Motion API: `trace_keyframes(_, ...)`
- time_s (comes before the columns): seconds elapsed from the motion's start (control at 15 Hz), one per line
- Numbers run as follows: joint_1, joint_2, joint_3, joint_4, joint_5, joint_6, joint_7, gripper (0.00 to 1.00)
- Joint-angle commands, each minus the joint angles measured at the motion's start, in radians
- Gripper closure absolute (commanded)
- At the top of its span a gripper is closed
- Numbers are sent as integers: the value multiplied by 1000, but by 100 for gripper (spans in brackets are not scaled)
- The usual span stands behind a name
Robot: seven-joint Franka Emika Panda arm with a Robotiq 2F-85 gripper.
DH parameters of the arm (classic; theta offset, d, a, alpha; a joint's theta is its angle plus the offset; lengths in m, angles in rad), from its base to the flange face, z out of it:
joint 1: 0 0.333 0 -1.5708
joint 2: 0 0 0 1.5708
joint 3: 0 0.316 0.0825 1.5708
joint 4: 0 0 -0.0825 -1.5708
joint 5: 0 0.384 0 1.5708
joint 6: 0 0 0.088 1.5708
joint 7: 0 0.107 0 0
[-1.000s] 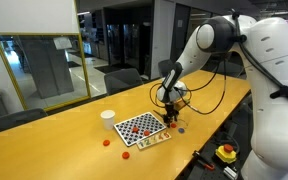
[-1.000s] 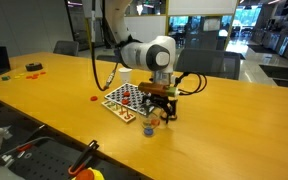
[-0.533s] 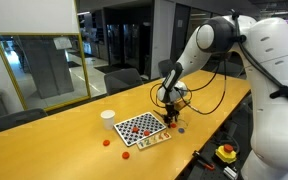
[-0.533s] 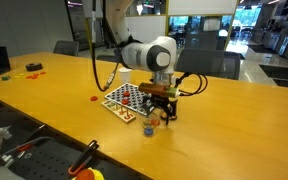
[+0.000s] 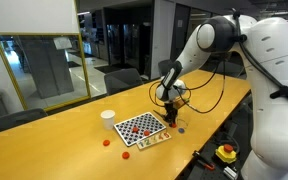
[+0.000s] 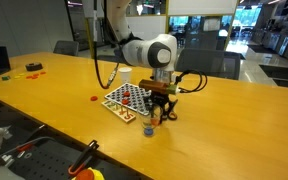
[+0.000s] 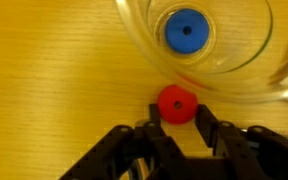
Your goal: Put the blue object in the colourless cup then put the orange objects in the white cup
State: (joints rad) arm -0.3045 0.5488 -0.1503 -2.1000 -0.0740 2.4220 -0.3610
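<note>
The white cup [image 5: 108, 115] stands across the checkerboard [image 5: 141, 128] from my gripper, so my gripper will lift the orange piece up, carry it past the board and release it over the cup.
In the wrist view my gripper [image 7: 180, 112] is shut on one of the orange objects [image 7: 176, 103], a small round orange-red piece lying on the wooden table. Each fingertip [image 7: 206, 112] touches a side of it. Just beyond it stands the colourless cup [image 7: 199, 45], and the blue object [image 7: 186, 30] lies inside it. In both exterior views the gripper [image 5: 170, 113] [image 6: 161, 114] is low at the table beside the checkerboard [image 5: 141, 128]. The white cup [image 5: 108, 118] stands at the board's far side. Two more orange objects [image 5: 107, 142] [image 5: 125, 152] lie near the board.
A checkerboard [image 6: 127, 98] lies flat beside the gripper, with another orange-red piece [image 6: 94, 98] on the table by it. A yellow box with a red button [image 5: 225, 152] sits at the table edge. Cables [image 5: 199, 85] hang from the arm. Red items [image 6: 32, 67] lie far off.
The jaws have closed from open onto the orange piece. The arm itself has hardly moved.
</note>
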Motion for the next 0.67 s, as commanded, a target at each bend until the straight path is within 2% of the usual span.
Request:
trace_keyframes(0.0,-11,4,7,23,-1,-32,-3,77)
trace_keyframes(0.6,53,-123,1,9,-20,-29,77,77)
